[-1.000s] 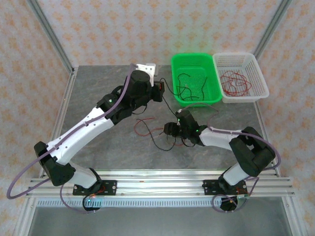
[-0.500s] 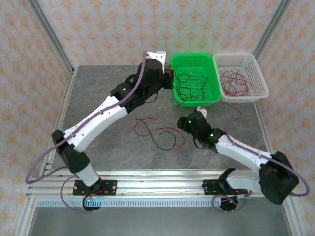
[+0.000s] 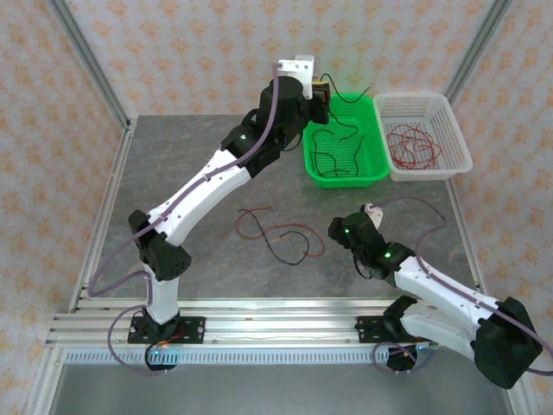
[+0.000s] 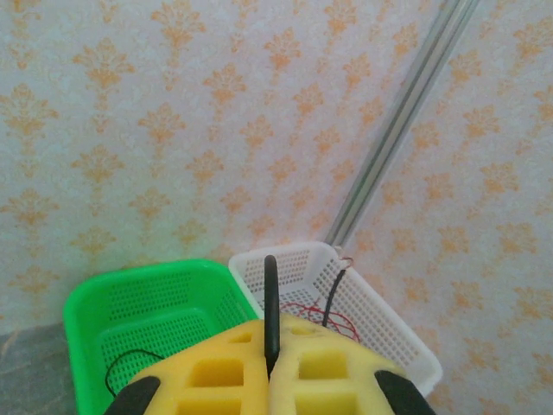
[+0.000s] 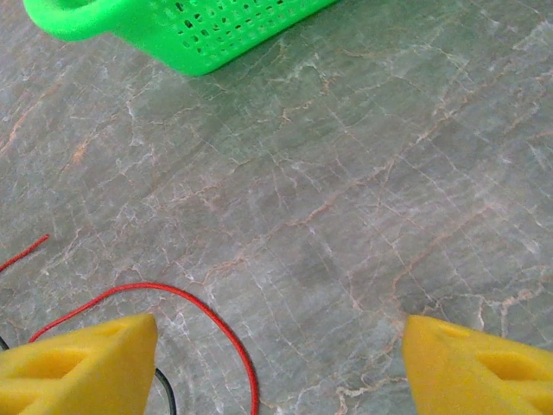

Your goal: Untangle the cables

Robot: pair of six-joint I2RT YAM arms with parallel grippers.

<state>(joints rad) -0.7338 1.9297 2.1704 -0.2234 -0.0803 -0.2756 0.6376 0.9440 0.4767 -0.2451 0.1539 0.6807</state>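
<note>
To get the thin black cable into the green basket (image 3: 378, 151) with the other black cables, my left gripper will lower it first, then release it.
My left gripper (image 3: 321, 93) is raised over the far left rim of the green basket (image 3: 378, 151) and is shut on a thin black cable (image 4: 270, 298), pinched upright between its yellow pads (image 4: 216, 372). That cable (image 3: 335, 131) dangles into the basket. A red cable (image 3: 275, 228) and a black cable (image 3: 292, 253) lie loosely crossed on the table's middle. My right gripper (image 3: 339, 232) hovers just right of them, open and holding nothing. In the right wrist view the red cable (image 5: 216, 318) curves past its left finger (image 5: 82, 363).
The green basket holds more black cables (image 3: 328, 164). The white basket (image 3: 462, 147) beside it holds red cables (image 3: 410, 147). Both stand at the table's far right. A metal frame post (image 4: 406, 112) rises behind the baskets.
My left arm has lifted its black cable off the table and carried it up over the green basket. My right gripper has opened and drawn back to the near right.
</note>
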